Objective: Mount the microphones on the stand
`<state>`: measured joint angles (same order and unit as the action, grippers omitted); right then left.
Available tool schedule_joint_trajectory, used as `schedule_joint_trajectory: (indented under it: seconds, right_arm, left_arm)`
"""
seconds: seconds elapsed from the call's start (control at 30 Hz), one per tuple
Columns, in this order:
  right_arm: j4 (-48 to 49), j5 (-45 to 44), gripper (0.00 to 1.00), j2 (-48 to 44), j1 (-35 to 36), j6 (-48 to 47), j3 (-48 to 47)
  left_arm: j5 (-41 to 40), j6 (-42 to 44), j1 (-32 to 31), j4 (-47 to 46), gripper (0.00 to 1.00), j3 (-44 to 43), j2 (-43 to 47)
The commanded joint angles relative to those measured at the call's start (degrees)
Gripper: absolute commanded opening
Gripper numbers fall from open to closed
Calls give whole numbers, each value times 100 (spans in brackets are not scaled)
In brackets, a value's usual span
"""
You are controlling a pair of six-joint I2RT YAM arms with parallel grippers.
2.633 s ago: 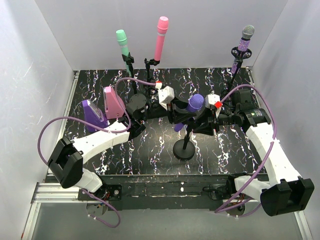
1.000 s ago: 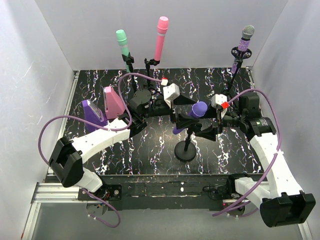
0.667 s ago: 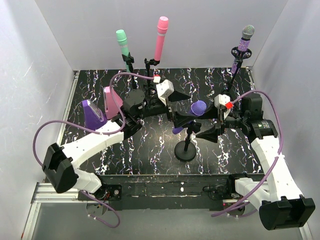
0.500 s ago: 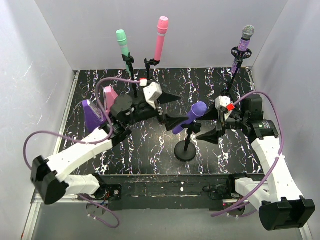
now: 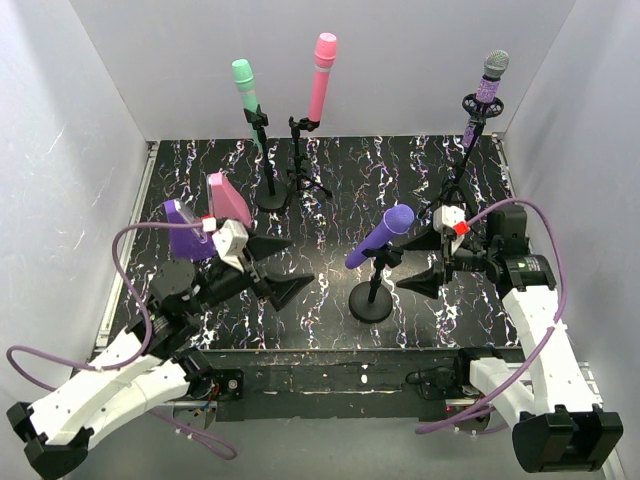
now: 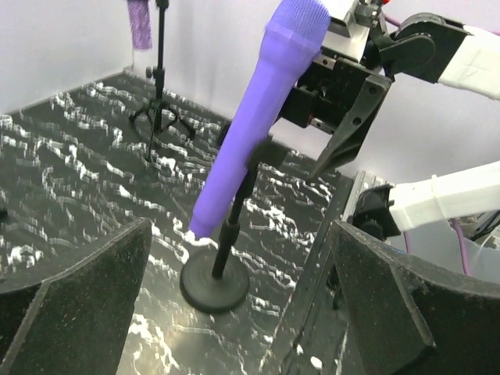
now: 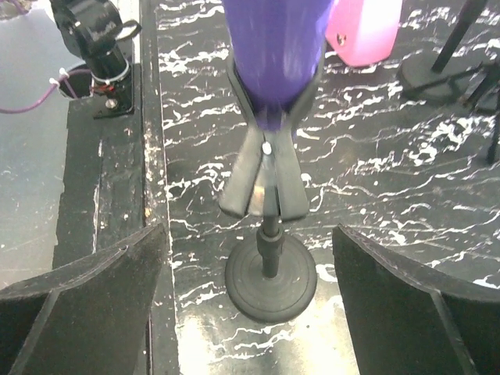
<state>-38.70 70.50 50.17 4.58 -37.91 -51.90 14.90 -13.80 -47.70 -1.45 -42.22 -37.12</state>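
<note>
I will next move my right gripper left in the top view, then to the near stand's pole just under the clip (image 5: 378,272), as the plain purple microphone already sits in it.
The plain purple microphone (image 5: 380,237) rests tilted in the clip of the near stand (image 5: 370,302), with nothing holding it. At the back, the mint green microphone (image 5: 243,85), the pink microphone (image 5: 324,65) and the glittery purple microphone (image 5: 489,85) each stand on their own stands. My left gripper (image 5: 283,267) is open, well to the left of the purple microphone (image 6: 258,117). My right gripper (image 5: 418,262) is open just right of that stand. In the right wrist view the purple microphone (image 7: 277,47) sits in the clip (image 7: 266,180) above the round base (image 7: 271,277).
A pink wedge-shaped object (image 5: 226,203) and a purple wedge-shaped object (image 5: 186,230) stand at the left of the marbled black table. White walls close in the left, back and right. A metal rail (image 5: 330,385) runs along the near edge.
My left arm has pulled back to the near left, away from the purple microphone. The right gripper has backed off a little to the right. The microphone stays in the clip.
</note>
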Motion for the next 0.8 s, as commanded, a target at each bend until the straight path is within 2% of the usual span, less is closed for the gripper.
schedule_joint_trajectory:
  seconds: [0.0,0.23,0.57,0.77]
  right_arm:
    - [810,51,93,53,-45,47,513]
    - [1724,447,90,414,51,257,830]
    - [4122,456,85,722,447,2137,1436]
    - [5073,473,77,827,623,2938,1674]
  left_arm:
    - [-557,-421,15,523,98,529,696]
    - [-962,-816,15,778,98,969,1277]
    - [-1103,-1046,15,840,98,1058,1375]
    - [-1015,-1046,15,638,98,1031,1138]
